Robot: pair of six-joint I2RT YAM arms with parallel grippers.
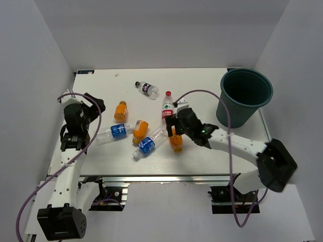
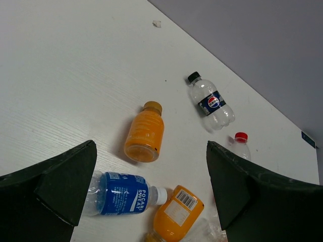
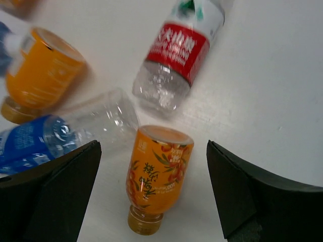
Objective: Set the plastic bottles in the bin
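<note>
My right gripper lowers its open fingers to the stubby orange bottle below and slightly back next, drawing them back astride the bottle's printed middle (image 1: 175, 141) (image 3: 157, 175).
Several plastic bottles lie on the white table (image 1: 202, 80). My right gripper (image 1: 173, 130) is open, its jaws on either side of an orange bottle (image 1: 176, 142) that lies flat below it (image 3: 156, 176), not touching. Beside it lie a red-labelled bottle (image 1: 167, 108) (image 3: 179, 50) and a blue-labelled one (image 1: 147, 144) (image 3: 65, 133). My left gripper (image 1: 95, 107) (image 2: 151, 166) is open and empty above the table's left part. Below it are an orange bottle (image 2: 145, 132), a blue-labelled bottle (image 2: 118, 193) and another orange one (image 2: 177, 214). A dark-labelled bottle (image 1: 147, 89) (image 2: 212, 101) lies farther back. The teal bin (image 1: 246, 93) stands at the back right.
Grey walls close in the table on the left, back and right. The right arm's cable (image 1: 202, 93) arcs between the gripper and the bin. A small white scrap (image 2: 157, 23) lies near the back edge.
</note>
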